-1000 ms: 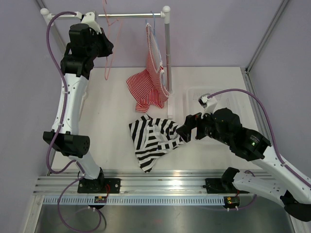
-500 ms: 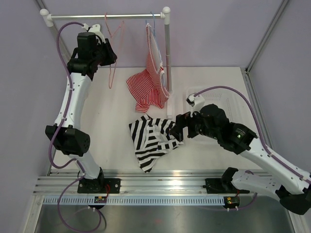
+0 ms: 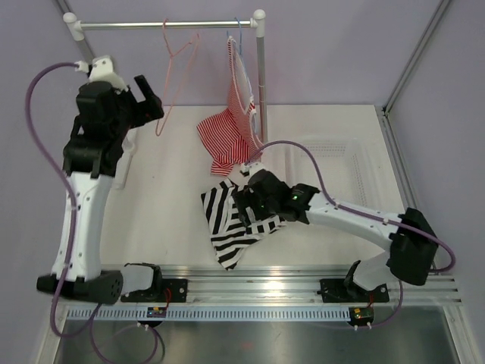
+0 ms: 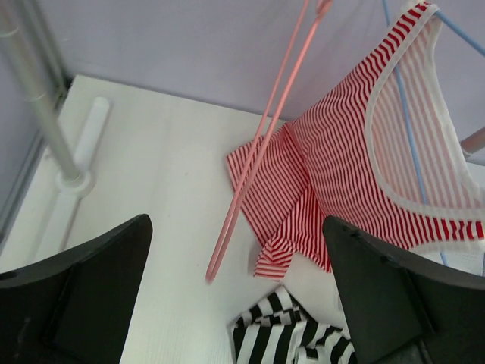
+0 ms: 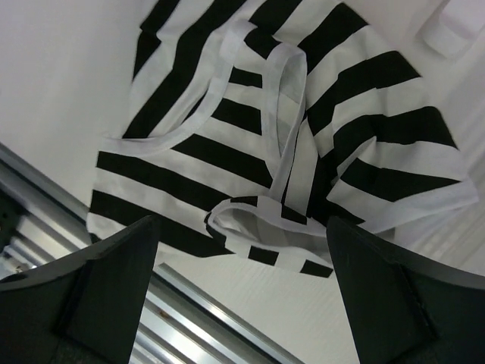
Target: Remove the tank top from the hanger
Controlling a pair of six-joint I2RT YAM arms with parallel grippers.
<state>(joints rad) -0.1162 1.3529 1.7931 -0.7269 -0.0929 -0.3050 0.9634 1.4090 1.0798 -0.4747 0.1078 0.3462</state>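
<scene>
My right gripper will come down onto the tank top's pale-edged fold (image 5: 271,215), just below its open fingers, because the cloth bunches up there between them.
The black-and-white striped tank top (image 3: 236,221) lies crumpled on the table, off the hanger. In the right wrist view the tank top (image 5: 265,129) shows its pale edging just below the fingers. My right gripper (image 3: 242,202) hovers open right over it, holding nothing (image 5: 242,227). The pink wire hanger (image 3: 175,67) hangs bare from the rod, tilted to the left. My left gripper (image 3: 150,101) is open, to the left of the hanger and apart from it. In the left wrist view the hanger (image 4: 261,148) hangs ahead of the open left gripper (image 4: 236,227).
A red-and-white striped top (image 3: 231,136) hangs on a blue hanger (image 3: 239,30) at the right end of the rack rod (image 3: 136,25), beside the rack's post (image 3: 262,98). A white basket (image 3: 337,155) sits at the right. The metal rail (image 3: 265,290) runs along the near edge.
My left gripper has opened, let go of the pink hanger and drawn back to the left. The right arm has reached left, over the tank top.
</scene>
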